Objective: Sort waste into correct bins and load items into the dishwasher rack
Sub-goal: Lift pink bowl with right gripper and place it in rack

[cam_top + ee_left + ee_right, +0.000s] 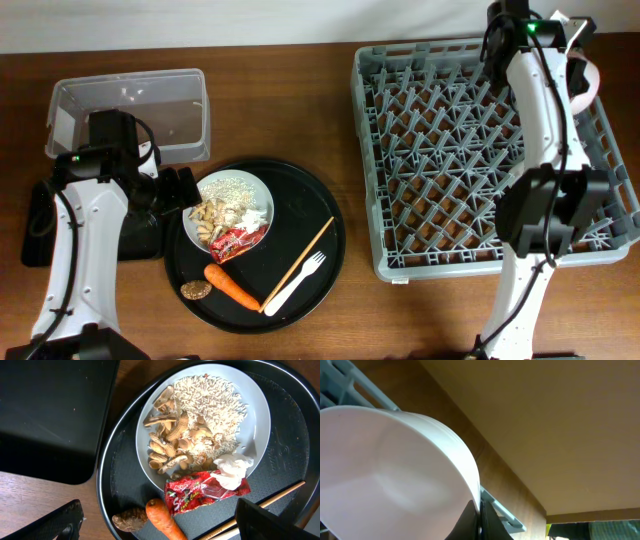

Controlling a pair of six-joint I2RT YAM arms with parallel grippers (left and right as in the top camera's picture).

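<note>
The right gripper lowers toward the left in the overhead view next and releases the bowl's rim, since the rack's far wires are below it on that side.
The white plate (236, 187) on the round black tray (320, 215) holds beige crumbs and shells (175, 440), a red wrapper (200, 492) and crumpled white paper (232, 467). An orange carrot (162, 520), a brown wrinkled lump (130, 520), a white fork (295, 283) and a wooden stick (298, 262) lie on the tray. My left gripper (165, 527) is open and empty beside the plate's left edge. My right gripper (479, 510) is shut on the rim of the pale pinkish bowl (395, 475), held tilted over the far right corner of the grey dishwasher rack (480, 150).
The clear tub (130, 115) stands at the back left. The shallow black tray (50, 415) lies left of the round tray, partly under my left arm. No cups show in any view. The right arm reaches across the rack's right side.
</note>
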